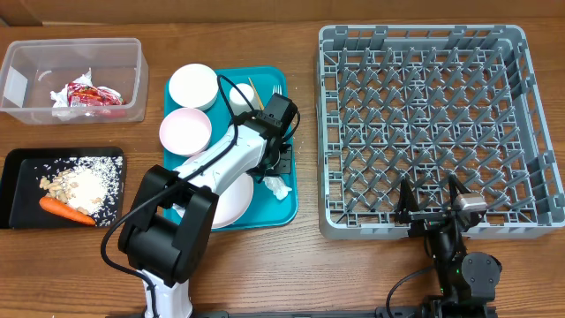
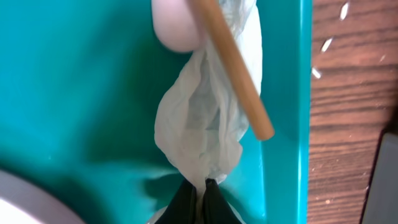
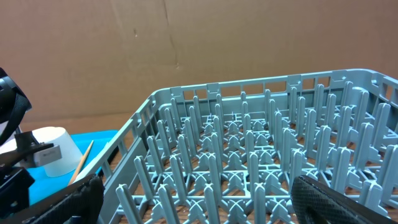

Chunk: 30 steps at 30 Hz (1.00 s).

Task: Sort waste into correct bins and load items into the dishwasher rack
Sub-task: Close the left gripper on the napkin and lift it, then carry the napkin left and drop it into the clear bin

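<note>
My left gripper lifts the napkin off the teal tray next, then swings outward past the bowls over the clear tub, where the red wrapper already lies.
My left gripper (image 1: 281, 168) is over the right side of the teal tray (image 1: 289, 210) and shut on the crumpled white napkin (image 1: 279, 187). In the left wrist view the black fingertips (image 2: 203, 188) pinch the napkin's end (image 2: 196, 124). A wooden stick (image 2: 235, 71) lies across the napkin. My right gripper (image 1: 433, 205) is open and empty at the front edge of the grey rack (image 1: 415, 35). The clear tub (image 1: 134, 53) holds the red wrapper (image 1: 88, 94). The black tray (image 1: 18, 190) holds food scraps (image 1: 84, 185) and the carrot (image 1: 66, 209).
On the teal tray are two bowls (image 1: 193, 86) (image 1: 185, 130), a cup (image 1: 242, 95), a fork (image 1: 277, 91) and a plate (image 1: 231, 201) partly under my left arm. The right wrist view shows the rack's pegs (image 3: 249, 168), the cup (image 3: 53, 158) and a stick (image 3: 83, 158).
</note>
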{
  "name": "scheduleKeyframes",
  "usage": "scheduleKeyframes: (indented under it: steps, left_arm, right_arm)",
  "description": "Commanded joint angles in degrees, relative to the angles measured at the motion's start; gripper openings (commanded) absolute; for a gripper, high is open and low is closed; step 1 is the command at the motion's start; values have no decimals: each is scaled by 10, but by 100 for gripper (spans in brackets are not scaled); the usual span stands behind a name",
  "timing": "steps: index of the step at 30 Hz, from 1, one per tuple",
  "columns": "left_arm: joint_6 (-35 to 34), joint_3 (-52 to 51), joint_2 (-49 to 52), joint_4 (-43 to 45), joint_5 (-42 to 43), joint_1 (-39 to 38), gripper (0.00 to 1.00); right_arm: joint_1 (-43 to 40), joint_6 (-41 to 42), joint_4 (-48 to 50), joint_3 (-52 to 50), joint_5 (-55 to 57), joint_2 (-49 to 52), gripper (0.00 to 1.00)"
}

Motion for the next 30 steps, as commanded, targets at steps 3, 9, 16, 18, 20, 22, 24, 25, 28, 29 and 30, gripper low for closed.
scheduleKeyframes:
  steps: [3,9,16,18,20,22,24,25,28,29,30]
  left_arm:
    - [0,89,4,-76,3,1,4]
    - [0,202,4,-198,13,4,4]
    - [1,287,4,-306,13,6,4]
    - [13,302,3,-320,10,10,4]
    - [16,321,3,-335,-19,21,4]
    - [15,345,3,-342,-55,47,4]
    - [15,360,3,-335,-62,77,4]
    - [15,367,3,-328,-62,96,4]
    - [12,385,3,-294,-61,160,4]
    - [7,390,3,-277,-61,184,4]
    - [4,394,3,-261,-61,204,4]
  right_arm:
    - [-2,-4,2,-6,6,-5,100]
    - [-2,-4,2,-6,6,-5,100]
    - [-2,-4,2,-6,6,-5,100]
    - [-2,-4,2,-6,6,-5,100]
    - [-2,-4,2,-6,6,-5,100]
    - [-2,-4,2,-6,6,-5,100]
    - [-2,-4,2,-6,6,-5,100]
    - [-2,-4,2,-6,6,-5,100]
    - [-2,-4,2,-6,6,-5,100]
    - [-2,-4,2,-6,6,-5,100]
    - [-2,-4,2,-6,6,-5,100]
